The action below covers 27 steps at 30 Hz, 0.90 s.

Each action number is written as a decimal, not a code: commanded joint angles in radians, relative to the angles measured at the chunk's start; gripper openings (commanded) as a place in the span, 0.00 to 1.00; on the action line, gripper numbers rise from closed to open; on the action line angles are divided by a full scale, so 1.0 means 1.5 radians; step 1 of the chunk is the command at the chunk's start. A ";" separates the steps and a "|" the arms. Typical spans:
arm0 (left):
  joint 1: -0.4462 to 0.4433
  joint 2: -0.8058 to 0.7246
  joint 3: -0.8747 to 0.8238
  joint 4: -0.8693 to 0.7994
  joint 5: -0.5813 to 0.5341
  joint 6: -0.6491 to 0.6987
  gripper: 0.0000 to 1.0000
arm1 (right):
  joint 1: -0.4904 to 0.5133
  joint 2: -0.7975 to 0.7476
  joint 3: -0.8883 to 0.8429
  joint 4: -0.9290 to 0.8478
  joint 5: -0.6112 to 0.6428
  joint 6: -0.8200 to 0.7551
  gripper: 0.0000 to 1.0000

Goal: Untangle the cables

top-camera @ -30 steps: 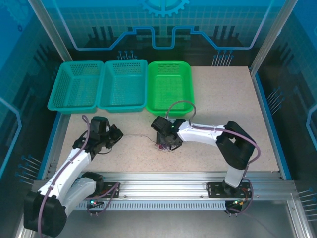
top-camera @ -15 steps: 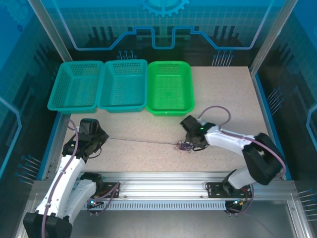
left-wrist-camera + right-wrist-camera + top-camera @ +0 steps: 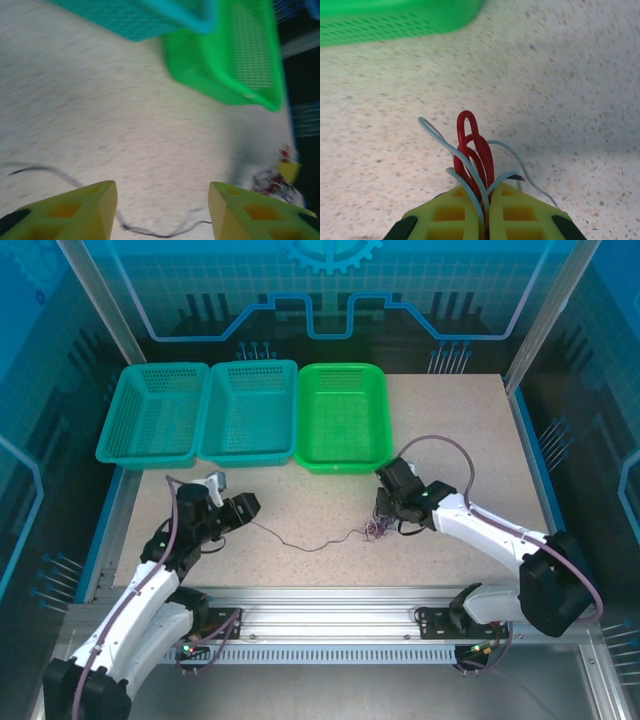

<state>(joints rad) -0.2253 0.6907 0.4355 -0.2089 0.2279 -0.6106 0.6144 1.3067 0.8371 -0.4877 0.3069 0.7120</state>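
My right gripper should next move the bundle (image 3: 374,531) back from the green basket, away from my left gripper, and release it on the near bare tabletop, where there is open room.
A bundle of thin red and pale blue cables (image 3: 472,145) sticks out from my right gripper (image 3: 486,212), which is shut on it just above the table. From above, that bundle (image 3: 374,531) hangs under the right gripper (image 3: 386,516) near the table's middle. One black cable (image 3: 305,543) trails from the bundle leftward in a slack wavy line toward my left gripper (image 3: 236,508). The left gripper (image 3: 162,212) is open with nothing between its fingers; the black cable (image 3: 150,232) lies on the table below the gap, and the bundle (image 3: 270,181) sits blurred at the far right.
Three baskets line the back of the table: teal (image 3: 152,412), teal (image 3: 250,410) and green (image 3: 343,415). The green basket (image 3: 395,20) lies close beyond the right gripper. Bare speckled tabletop (image 3: 470,440) spreads to the right.
The black cable, taut between both grippers before, now lies slack. My left gripper has opened, let it go and swung right. My right gripper has lifted slightly away with the bundle.
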 commanded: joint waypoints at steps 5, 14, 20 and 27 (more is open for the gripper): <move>-0.198 0.015 0.036 0.158 0.064 0.290 0.66 | 0.004 -0.047 0.093 -0.031 -0.096 -0.128 0.00; -0.428 0.256 0.063 0.294 -0.069 0.498 0.77 | 0.009 -0.071 0.141 -0.055 -0.180 -0.138 0.00; -0.458 0.430 0.102 0.446 -0.122 0.488 0.76 | 0.034 -0.078 0.154 -0.061 -0.180 -0.140 0.00; -0.456 0.447 0.090 0.488 -0.261 0.432 0.00 | -0.009 -0.105 0.120 -0.119 -0.056 -0.048 0.00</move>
<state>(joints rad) -0.9073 1.3865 0.5568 0.4572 -0.0219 0.0780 0.6449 1.1961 1.0348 -0.6033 0.1230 0.5594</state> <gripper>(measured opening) 0.048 0.095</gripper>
